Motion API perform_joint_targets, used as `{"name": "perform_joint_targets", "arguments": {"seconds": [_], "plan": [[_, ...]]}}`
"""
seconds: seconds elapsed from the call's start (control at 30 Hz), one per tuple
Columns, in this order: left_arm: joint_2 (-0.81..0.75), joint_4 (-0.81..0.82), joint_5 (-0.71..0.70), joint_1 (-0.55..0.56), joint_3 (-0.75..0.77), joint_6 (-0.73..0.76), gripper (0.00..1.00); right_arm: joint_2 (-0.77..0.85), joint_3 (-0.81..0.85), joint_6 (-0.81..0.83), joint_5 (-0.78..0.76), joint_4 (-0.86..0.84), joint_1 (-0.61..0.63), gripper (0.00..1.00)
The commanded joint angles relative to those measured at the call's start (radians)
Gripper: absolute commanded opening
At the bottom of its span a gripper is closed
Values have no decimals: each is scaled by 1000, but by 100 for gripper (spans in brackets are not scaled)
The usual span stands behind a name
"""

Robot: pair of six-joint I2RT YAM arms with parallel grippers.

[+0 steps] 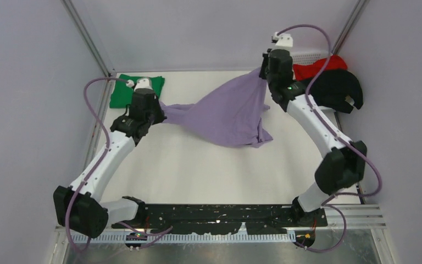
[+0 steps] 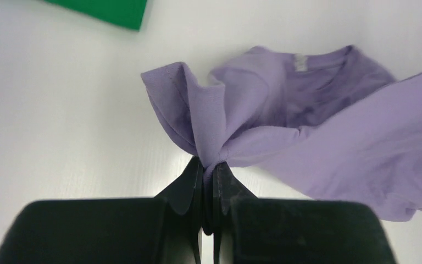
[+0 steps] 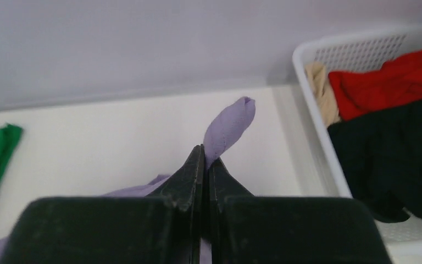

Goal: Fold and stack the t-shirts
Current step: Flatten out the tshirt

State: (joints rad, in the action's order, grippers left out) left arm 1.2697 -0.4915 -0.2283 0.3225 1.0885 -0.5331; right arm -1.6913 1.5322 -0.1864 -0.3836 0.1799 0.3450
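Observation:
The lavender t-shirt (image 1: 233, 113) sags crumpled, so next I will move its bunched edge in my left gripper up, then outward and partway down over the bare tabletop beside the green t-shirt, and then let it go while still well above the table.
The lavender t-shirt (image 1: 233, 113) hangs stretched between my two grippers above the middle of the table, its lower part sagging onto the surface. My left gripper (image 1: 159, 111) is shut on a bunched edge of it (image 2: 209, 132). My right gripper (image 1: 262, 71) is shut on another edge, and a lavender tip (image 3: 231, 125) sticks out past the jaws. A folded green t-shirt (image 1: 126, 91) lies flat at the far left, behind the left gripper. A red t-shirt (image 1: 318, 67) and a black t-shirt (image 1: 338, 88) lie in the white basket (image 3: 357, 47) at the far right.
The basket (image 1: 307, 55) stands at the table's far right corner, close behind the right arm; a beige cloth (image 3: 321, 91) also lies in it. Grey walls close in the back and both sides. The arm bases sit on the black plate (image 1: 220, 217) at the near edge.

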Motion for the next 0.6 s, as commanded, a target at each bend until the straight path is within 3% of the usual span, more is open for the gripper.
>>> {"name": "perform_joint_targets", "arguments": {"seconds": [0.0,0.23,0.57], "plan": [[-189,35,-95,-3,77,58,0,258,-87,85,-12,-212,-3,5],[-458,114,-108,-3,149,120,0,581,-129,131,110,-249,-3,5],[-628,125,-10,-3,426,243,0,869,-17,91,312,-172,-3,5]]}}
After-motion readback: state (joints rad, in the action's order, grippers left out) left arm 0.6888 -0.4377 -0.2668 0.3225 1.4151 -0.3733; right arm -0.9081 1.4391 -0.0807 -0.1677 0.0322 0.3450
